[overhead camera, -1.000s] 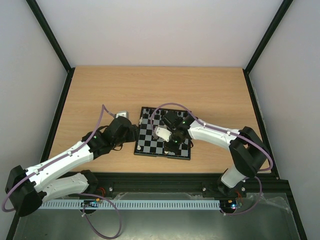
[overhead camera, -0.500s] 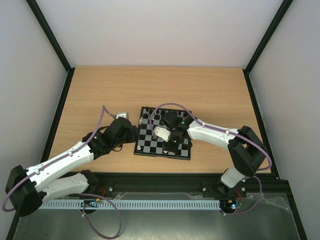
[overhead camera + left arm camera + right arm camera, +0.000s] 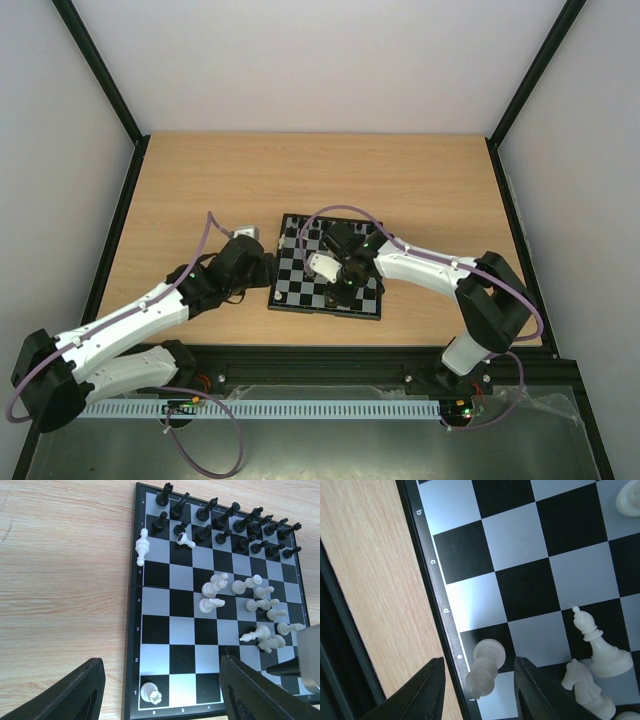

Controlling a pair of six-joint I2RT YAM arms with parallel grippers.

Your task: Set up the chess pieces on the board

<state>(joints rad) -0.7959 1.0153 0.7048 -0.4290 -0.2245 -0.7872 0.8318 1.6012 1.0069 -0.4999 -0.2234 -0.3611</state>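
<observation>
The left gripper will next move outward past the board's empty edge squares and down onto the white piece lying on the board's rim (image 3: 281,242) (image 3: 142,547), since the piece is off the squares.
The board (image 3: 325,308) lies near the table's front middle, its black rim (image 3: 134,630) between my two arms. Black chess pieces (image 3: 225,525) fill its two far rows. White pieces (image 3: 250,605) crowd the right-hand middle, some tipped over, and one white piece (image 3: 142,546) lies on the left rim. My left gripper (image 3: 160,695) hovers open over the near left corner, where a white piece (image 3: 150,692) stands. My right gripper (image 3: 480,690) is open around an upright white piece (image 3: 487,670) on an edge square, with a gap on both sides. A bishop (image 3: 597,645) and a knight (image 3: 582,685) lie tipped over beside it.
Black frame posts (image 3: 100,90) edge the wooden table (image 3: 420,190). A black rail (image 3: 330,360) and a white slotted strip (image 3: 320,409) run along the near edge. Purple cables (image 3: 340,210) loop over both arms.
My right gripper's fingers have spread apart, letting go of the white piece, which now stands on its edge square. The left arm has barely shifted.
</observation>
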